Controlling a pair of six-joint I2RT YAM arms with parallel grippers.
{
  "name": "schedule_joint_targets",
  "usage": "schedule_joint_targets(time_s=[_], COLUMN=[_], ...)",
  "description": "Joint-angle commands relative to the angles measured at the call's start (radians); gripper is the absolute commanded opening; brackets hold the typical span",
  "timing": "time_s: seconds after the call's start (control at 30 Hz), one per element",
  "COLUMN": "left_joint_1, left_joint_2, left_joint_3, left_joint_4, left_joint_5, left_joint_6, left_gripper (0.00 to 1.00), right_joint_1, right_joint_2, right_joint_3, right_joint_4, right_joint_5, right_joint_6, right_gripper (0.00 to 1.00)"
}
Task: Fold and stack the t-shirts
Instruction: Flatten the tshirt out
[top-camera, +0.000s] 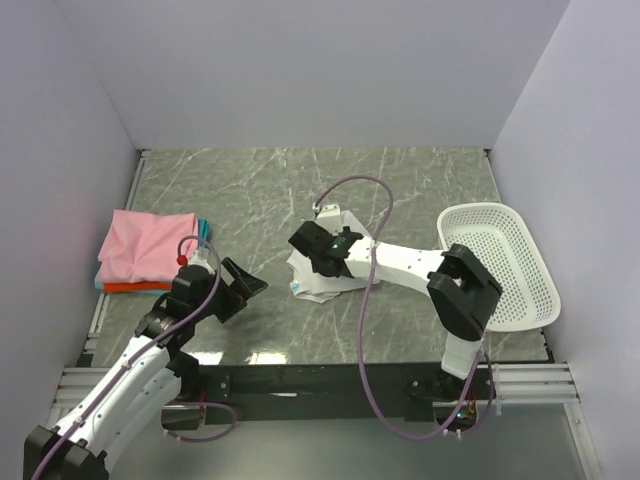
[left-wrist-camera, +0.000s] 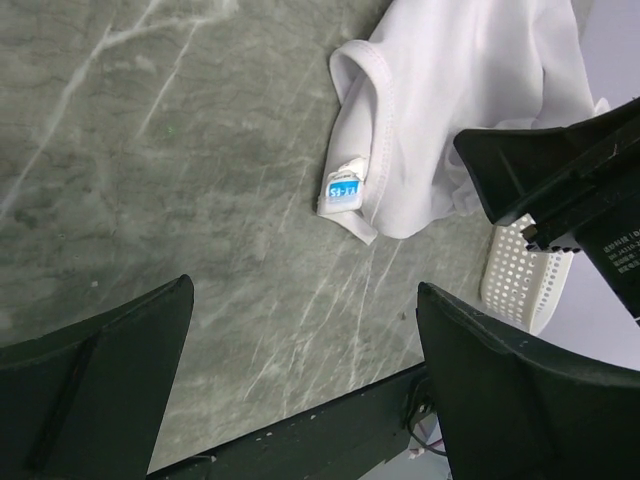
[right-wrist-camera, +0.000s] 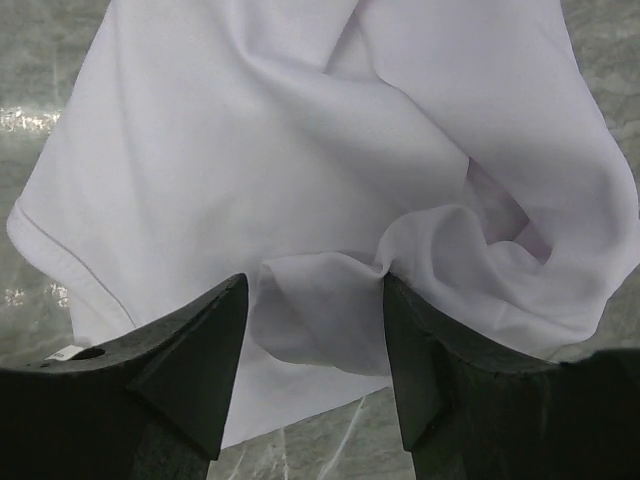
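My right gripper will first edge slightly toward the basket, low over the white t-shirt (top-camera: 318, 287), to close on the raised fold between its open fingers.
A crumpled white t-shirt (top-camera: 318, 287) lies mid-table, its blue neck label (left-wrist-camera: 342, 190) facing the near side. My right gripper (top-camera: 308, 250) sits on top of it. In the right wrist view the right gripper (right-wrist-camera: 315, 285) is open, with a raised fold of the white t-shirt (right-wrist-camera: 300, 130) between its fingers, filling the gap. My left gripper (top-camera: 248, 296) hovers just left of the shirt, wide open and holding nothing (left-wrist-camera: 305, 290). At the left edge, a folded pink t-shirt (top-camera: 150, 245) tops a stack over a teal one (top-camera: 203, 232) and an orange-red one (top-camera: 135, 287).
A white perforated basket (top-camera: 505, 265) stands at the table's right edge, also visible in the left wrist view as the basket (left-wrist-camera: 520, 275). Grey walls close in the left, back and right sides. A purple cable (top-camera: 375, 200) loops above the right arm.
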Motion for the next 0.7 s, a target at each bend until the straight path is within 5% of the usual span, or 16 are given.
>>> schedule_joint_targets(time_s=[0.0,0.07,0.13,0.3,0.37,0.53,0.67], left_joint_1=[-0.004,-0.004,-0.004,-0.004,-0.004,-0.007,-0.042], left_joint_2=[-0.005,-0.001,0.005,0.018,0.019,0.079,0.145], left_joint_3=[0.021,0.019,0.010,0.015,0.013,0.028,0.044], left_joint_4=[-0.017,-0.014,-0.007,-0.012,-0.003,0.035,0.106], left_joint_5=[-0.018,-0.018,-0.025,-0.025,-0.030,-0.016,0.002], left_joint_6=[0.023,0.023,0.019,0.029,0.028,0.040,0.037], left_gripper=[0.99,0.99,0.99,0.99,0.99,0.99,0.99], right_joint_1=[-0.004,-0.004,-0.008,-0.045,-0.051,-0.053,-0.063], right_joint_2=[-0.004,-0.007,-0.010,-0.036,-0.058,-0.219,-0.383], right_joint_3=[0.026,0.020,0.012,-0.040,-0.069,-0.144,-0.261], right_joint_4=[-0.014,-0.011,-0.012,-0.014,-0.014,0.024,0.104], right_joint_5=[0.072,0.080,0.086,0.118,0.132,0.108,0.031], right_joint_6=[0.047,0.052,0.055,0.072,0.079,0.075,0.050], right_gripper=[0.63,0.58,0.41,0.30,0.16,0.01,0.00])
